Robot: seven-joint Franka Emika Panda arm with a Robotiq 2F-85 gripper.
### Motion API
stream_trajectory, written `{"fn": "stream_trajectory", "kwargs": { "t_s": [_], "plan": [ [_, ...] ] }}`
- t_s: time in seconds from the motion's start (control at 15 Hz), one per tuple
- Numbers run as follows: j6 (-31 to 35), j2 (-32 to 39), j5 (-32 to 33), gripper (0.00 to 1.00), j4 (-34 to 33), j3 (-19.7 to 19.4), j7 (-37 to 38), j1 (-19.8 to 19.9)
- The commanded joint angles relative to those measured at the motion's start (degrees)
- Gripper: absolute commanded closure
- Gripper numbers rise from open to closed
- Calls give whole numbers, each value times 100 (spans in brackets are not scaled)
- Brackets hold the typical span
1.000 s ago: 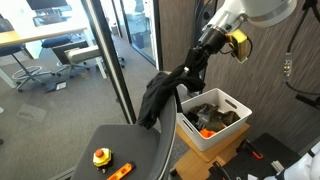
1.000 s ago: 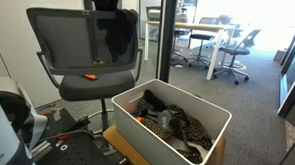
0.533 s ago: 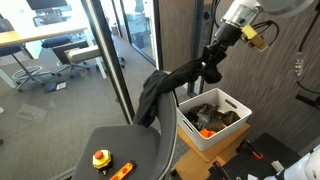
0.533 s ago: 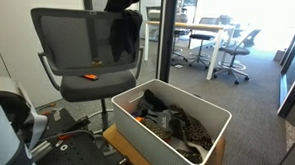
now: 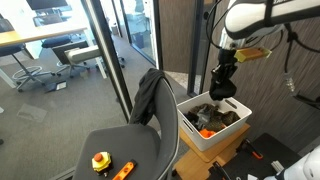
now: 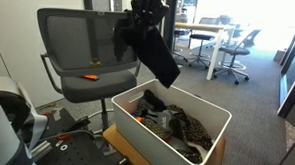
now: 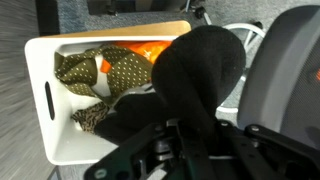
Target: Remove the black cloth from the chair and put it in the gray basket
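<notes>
The black cloth [image 5: 222,84] goes down toward the clothes inside the white basket next, and my gripper releases it there. The basket's open top lies below my gripper.
The black cloth [image 5: 222,84] hangs free from my gripper [image 5: 221,70], off the chair [image 5: 150,95] and over the near edge of the white basket [image 5: 236,125]. In an exterior view the cloth [image 6: 157,51] dangles from the gripper [image 6: 147,12] between the chair back [image 6: 81,52] and the basket [image 6: 218,118]. In the wrist view the cloth [image 7: 195,70] fills the middle above my gripper [image 7: 185,140], with the basket [image 7: 45,100] on the left and the chair [image 7: 290,70] on the right. The gripper is shut on the cloth.
The basket holds clothes, among them a leopard-print piece [image 6: 190,129] and an orange item [image 5: 205,132]. It rests on a wooden stand [image 6: 125,144]. A red and yellow object [image 5: 100,158] lies on the chair seat. A glass wall with metal frame [image 5: 115,50] stands behind the chair.
The gripper has swung away from the chair towards the basket and come lower. The cloth has come off the chair back and now hangs free from the gripper.
</notes>
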State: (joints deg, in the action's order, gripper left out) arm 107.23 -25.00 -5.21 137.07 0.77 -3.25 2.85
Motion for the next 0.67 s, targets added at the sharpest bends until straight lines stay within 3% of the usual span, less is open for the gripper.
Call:
{"fn": "stream_trajectory", "kwargs": {
  "t_s": [0.0, 0.6],
  "plan": [
    [46, 950, 489, 88, -90, 73, 113, -95],
    [52, 2738, 387, 88, -153, 14, -236, -207]
  ]
}}
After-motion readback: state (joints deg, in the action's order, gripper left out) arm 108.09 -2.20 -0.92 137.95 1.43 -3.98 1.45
